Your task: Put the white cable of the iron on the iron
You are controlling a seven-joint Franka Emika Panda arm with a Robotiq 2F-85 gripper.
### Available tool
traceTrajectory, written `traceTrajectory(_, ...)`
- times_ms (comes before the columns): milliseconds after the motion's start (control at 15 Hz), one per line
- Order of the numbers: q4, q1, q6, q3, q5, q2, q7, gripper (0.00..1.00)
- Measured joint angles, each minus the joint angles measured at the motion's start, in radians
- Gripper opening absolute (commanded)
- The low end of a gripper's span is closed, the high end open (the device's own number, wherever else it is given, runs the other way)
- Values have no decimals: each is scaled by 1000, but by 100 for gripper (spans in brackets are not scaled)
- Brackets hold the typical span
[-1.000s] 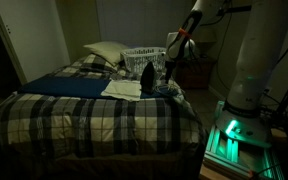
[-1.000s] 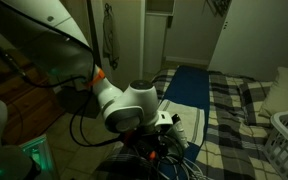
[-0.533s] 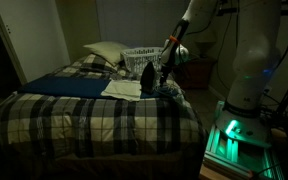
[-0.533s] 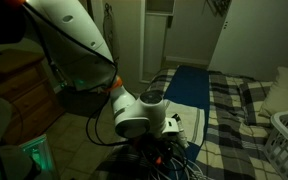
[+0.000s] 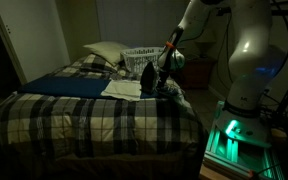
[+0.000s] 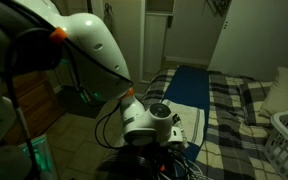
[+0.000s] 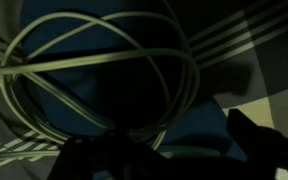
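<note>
My gripper will go down to the loops of the white cable and close on their near edge (image 7: 164, 129), since that part of the cable runs between the open fingers.
The room is dim. In an exterior view the dark iron (image 5: 147, 70) stands upright on the plaid bed in front of the laundry basket. My gripper (image 5: 162, 76) hangs low just beside it, over the bed's near corner. In the wrist view the white cable (image 7: 94, 62) lies in loose loops on blue cloth and plaid cover, right below my gripper (image 7: 179, 150). The two dark fingers are apart, and the loops' lower edge runs close to the left finger. The iron itself does not show clearly in the wrist view. In the other exterior view my wrist (image 6: 152, 122) blocks part of the iron and cable.
A white lattice laundry basket (image 5: 142, 54) and a pillow (image 5: 104, 50) sit at the head of the bed. A folded white cloth (image 5: 124, 88) and a blue cloth (image 5: 72, 86) lie on the cover. A dark nightstand (image 5: 196, 72) stands beside the bed.
My arm has come down and moved toward the iron. The gripper has dropped to just over the bed. The iron and the cloths have not moved.
</note>
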Motion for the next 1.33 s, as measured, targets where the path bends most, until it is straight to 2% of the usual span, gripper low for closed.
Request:
traceTrajectory(133,20,-26,0,22,0,30,0,72)
traceTrajectory(267,38,-47,0,39,0,56,0,56)
traceTrajectory(333,46,-56,0,46,0,69,0,89)
traceTrajectory(400,54,-64,0,53,0,79,0,72)
traceTrajectory(467,62,-71,0,59,0,90,0,47)
traceTrajectory(533,69,-78,0,66,0,100,0,47)
traceTrajectory(600,75,-84,0,70,0,108,0,43)
traceTrajectory(1000,93,-102,-3,72,-1,113,0,0)
traceTrajectory(1333,99,-100,-14,66,-1,110,1,3)
